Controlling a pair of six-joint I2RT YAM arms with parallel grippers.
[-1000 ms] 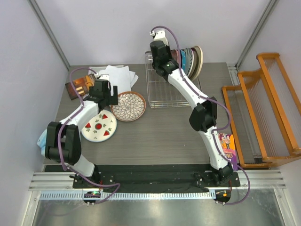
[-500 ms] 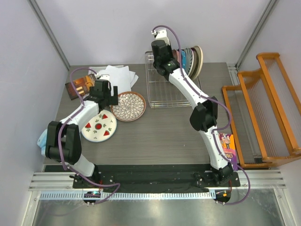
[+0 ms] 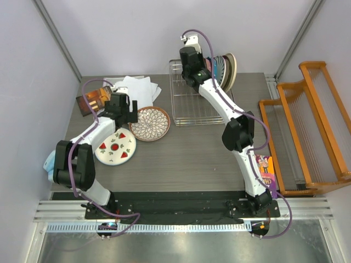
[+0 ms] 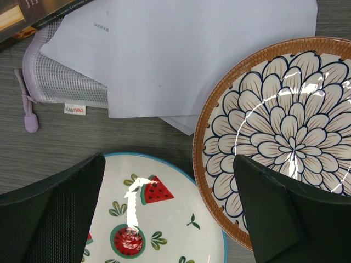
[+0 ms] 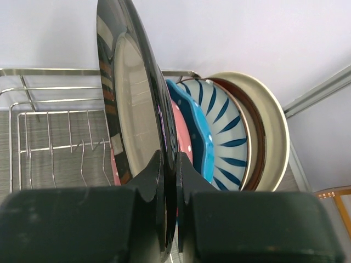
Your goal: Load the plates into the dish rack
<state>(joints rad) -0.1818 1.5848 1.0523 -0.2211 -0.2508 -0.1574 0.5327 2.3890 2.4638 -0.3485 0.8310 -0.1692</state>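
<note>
The right gripper lowers the dark-rimmed plate into the silver dish rack next, since the wires still stand empty [image 5: 104, 159] beside the pink dotted plate.
My right gripper [image 5: 176, 175] is shut on the rim of the dark-rimmed plate with the beige centre [image 5: 131, 109] and holds it upright on edge over the right part of the silver dish rack [image 3: 189, 104]. The pink dotted plate [image 5: 184, 131] stands just behind it. My left gripper [image 4: 169, 159] is open and empty. It hovers over the gap between the brown-white petal plate [image 4: 285, 131] and the white plate with red fruit [image 4: 159, 219]. Both plates lie flat on the table left of the rack, the petal plate [image 3: 151, 123] nearer to it than the fruit plate [image 3: 115, 147].
A blue striped plate [image 5: 225, 126] and a cream plate [image 5: 271, 137] stand at the rack's right end. White paper sheets [image 4: 192, 49], a mesh pouch [image 4: 60, 82] and a book [image 3: 92, 98] lie at back left. An orange wooden rack [image 3: 307, 126] stands at right.
My right gripper has shifted slightly right and back with the dark-rimmed plate, closer to the standing plates. The left arm has not moved.
</note>
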